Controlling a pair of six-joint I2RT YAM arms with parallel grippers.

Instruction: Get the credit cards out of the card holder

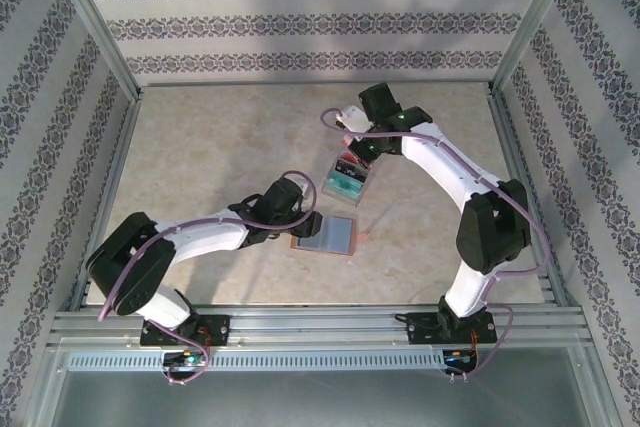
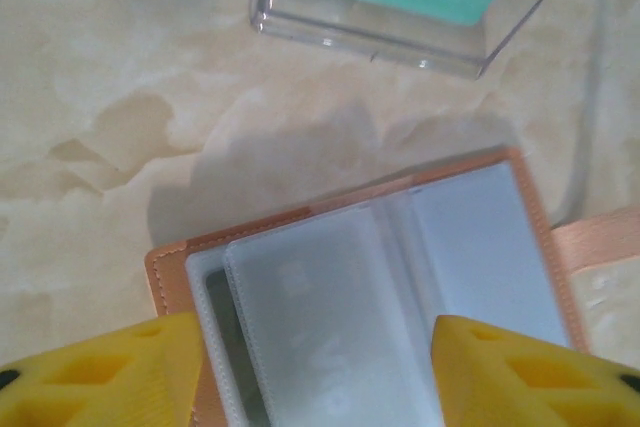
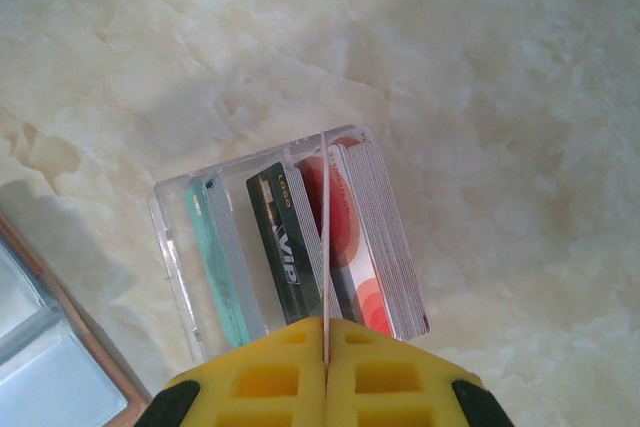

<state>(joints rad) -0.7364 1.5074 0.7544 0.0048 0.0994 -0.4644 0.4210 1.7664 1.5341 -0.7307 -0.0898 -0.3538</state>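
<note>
My right gripper lowers next toward the red-patterned cards beside the VIP card and releases the credit card there, as they stand below, where the tray keeps cards upright.
The card holder lies open on the table, its frosted sleeves facing up inside a reddish-brown border. My left gripper is open just above it, with one yellow finger at the left edge and the other over the right panel. My right gripper is shut on a thin credit card seen edge-on, above the clear tray. Standing in that tray are teal cards, a dark VIP card and red-patterned cards. A dark edge shows under one sleeve; whether it is a card I cannot tell.
The clear tray sits just beyond the card holder, toward the right arm. The holder's pinkish strap sticks out to its right. Metal frame rails and patterned walls border the marble-look table, with free room to the left and at the far right.
</note>
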